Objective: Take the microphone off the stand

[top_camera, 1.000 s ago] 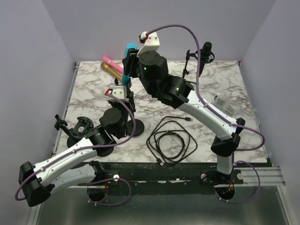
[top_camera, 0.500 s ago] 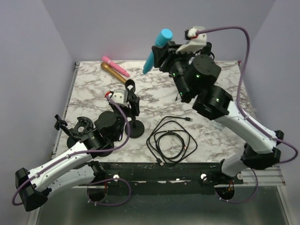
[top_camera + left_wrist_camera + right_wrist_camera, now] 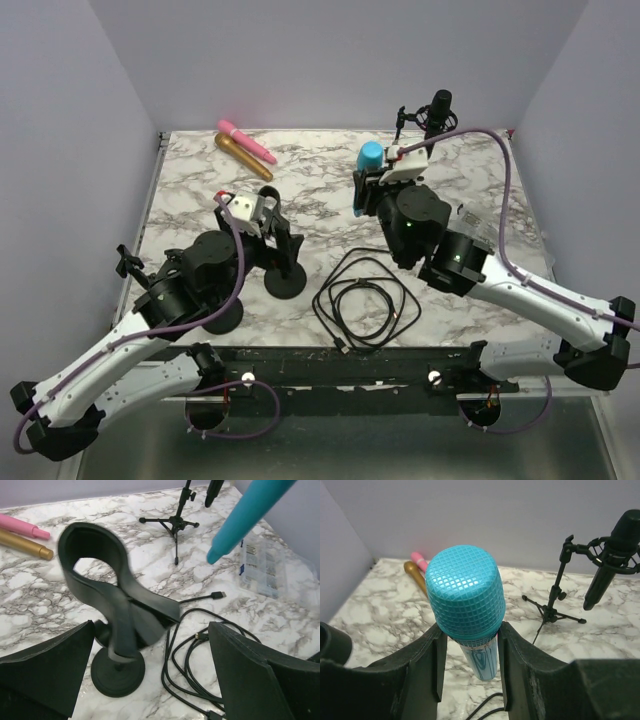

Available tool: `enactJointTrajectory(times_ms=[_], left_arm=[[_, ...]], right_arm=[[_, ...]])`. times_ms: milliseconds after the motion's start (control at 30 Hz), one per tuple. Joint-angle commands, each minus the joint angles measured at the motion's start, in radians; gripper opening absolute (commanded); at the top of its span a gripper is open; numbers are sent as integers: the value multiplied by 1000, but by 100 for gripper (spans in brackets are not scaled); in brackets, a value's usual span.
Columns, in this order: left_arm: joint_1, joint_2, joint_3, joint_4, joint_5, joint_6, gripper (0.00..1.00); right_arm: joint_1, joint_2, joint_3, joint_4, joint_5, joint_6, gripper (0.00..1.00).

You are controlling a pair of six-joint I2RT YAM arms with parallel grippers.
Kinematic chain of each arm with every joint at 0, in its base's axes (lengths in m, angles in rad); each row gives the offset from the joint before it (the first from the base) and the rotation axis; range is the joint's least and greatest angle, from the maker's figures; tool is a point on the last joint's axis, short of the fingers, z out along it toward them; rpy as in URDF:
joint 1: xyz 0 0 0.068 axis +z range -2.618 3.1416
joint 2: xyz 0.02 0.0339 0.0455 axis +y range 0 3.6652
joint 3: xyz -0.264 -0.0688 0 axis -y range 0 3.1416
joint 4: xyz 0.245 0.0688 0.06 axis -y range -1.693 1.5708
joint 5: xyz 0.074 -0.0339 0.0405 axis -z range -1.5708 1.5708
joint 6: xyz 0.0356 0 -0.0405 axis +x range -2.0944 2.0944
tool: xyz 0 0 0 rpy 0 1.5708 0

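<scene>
I need to move my right gripper outward and to the left in the top view next and lower it to let go, because the bare marble (image 3: 246,177) (image 3: 412,602) beside the gold microphone is there.
The blue microphone (image 3: 370,158) is clear of the stand, held upright with my right gripper (image 3: 366,190) shut on its handle. In the right wrist view its mesh head (image 3: 465,597) rises above the fingers (image 3: 427,660). The black stand (image 3: 284,279) rests on its round base at the table's middle, its clip (image 3: 117,597) holding nothing. My left gripper (image 3: 274,226) stands open just to the front left of it, one finger on each side and apart from it (image 3: 152,627). The microphone's tail (image 3: 247,517) shows at the upper right of the left wrist view.
A pink microphone (image 3: 247,142) and a gold one (image 3: 243,157) lie at the back left. A black microphone on a tripod (image 3: 432,115) stands at the back right. A coiled black cable (image 3: 365,300) lies right of the stand. Another black holder (image 3: 170,272) sits at the left edge.
My left gripper has opened and let go of the stand. The right arm lifted the blue microphone up out of the stand and carried it right, then lower.
</scene>
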Motion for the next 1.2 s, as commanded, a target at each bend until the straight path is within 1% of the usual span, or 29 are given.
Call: enactJointTrajectory(times_ms=[0, 100, 200, 233, 267, 433, 500, 633, 700, 733, 800, 867, 967, 1067, 1167], left_arm=[[10, -75, 119, -199, 69, -24, 99], [18, -91, 204, -251, 67, 19, 99], [36, -76, 303, -277, 70, 77, 98], [44, -67, 336, -282, 71, 95, 99], [53, -54, 365, -288, 73, 117, 99], [111, 5, 515, -298, 85, 197, 98], [140, 20, 558, -277, 89, 231, 99], [216, 55, 617, -213, 86, 290, 98], [237, 74, 631, -181, 56, 314, 99], [251, 82, 629, -172, 43, 321, 99], [304, 78, 594, -148, 65, 301, 99], [359, 52, 525, -113, 103, 282, 98], [400, 0, 423, -65, 103, 274, 99], [410, -49, 329, -13, 85, 284, 99], [413, -76, 292, 12, 53, 288, 98]], right_arm=[[-67, 74, -29, 15, -72, 25, 1], [-158, 172, 0, -19, -211, 77, 1], [-209, 298, 66, -48, -284, 77, 1], [-227, 339, 101, -59, -382, 74, 1], [-240, 393, 136, -70, -340, 70, 1], [-295, 628, 343, -145, -474, 42, 1], [-312, 731, 439, -182, -534, 31, 1], [-347, 908, 609, -183, -704, 11, 1], [-360, 996, 706, -172, -782, -4, 1], [-362, 1038, 745, -161, -810, -15, 1], [-365, 1137, 831, -136, -862, -34, 1], [-366, 1233, 934, -123, -917, -43, 0], [-367, 1364, 1077, -92, -982, -39, 1], [-366, 1446, 1111, 16, -1040, 2, 1], [-351, 1508, 1146, 111, -1068, 11, 1]])
